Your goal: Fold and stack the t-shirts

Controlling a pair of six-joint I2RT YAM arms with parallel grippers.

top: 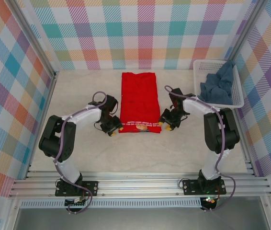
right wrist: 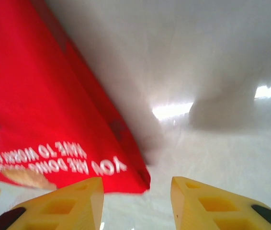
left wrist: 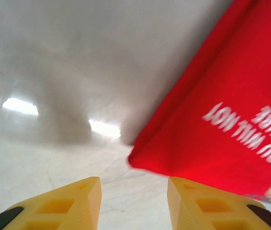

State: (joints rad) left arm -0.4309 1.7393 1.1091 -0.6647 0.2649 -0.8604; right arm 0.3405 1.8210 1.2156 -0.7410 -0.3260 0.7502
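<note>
My left gripper moves down and across onto the shirt's near corner (top: 120, 131) (left wrist: 138, 158) next, because only bare table lies between its open fingers.
The bright red t-shirt (top: 139, 102) lies folded into a long rectangle on the middle of the table, its white lettering at the near end. My left gripper (top: 112, 128) sits just off the shirt's near left corner. It is open, with bare table between the yellow fingers (left wrist: 73, 203), and the red corner (left wrist: 207, 129) lies just ahead to the right. At the near right corner my right gripper (top: 166, 123) is also open, the red shirt (right wrist: 39, 105) ahead to its left and nothing between its fingers (right wrist: 207, 203). The blue-grey t-shirt (top: 219, 86) lies crumpled in the basket.
The white lattice basket (top: 212, 61) stands at the back right against the checked wall. Pale table (top: 140, 153) stretches between the shirt and the arm bases. Checked walls close in the left, back and right sides.
</note>
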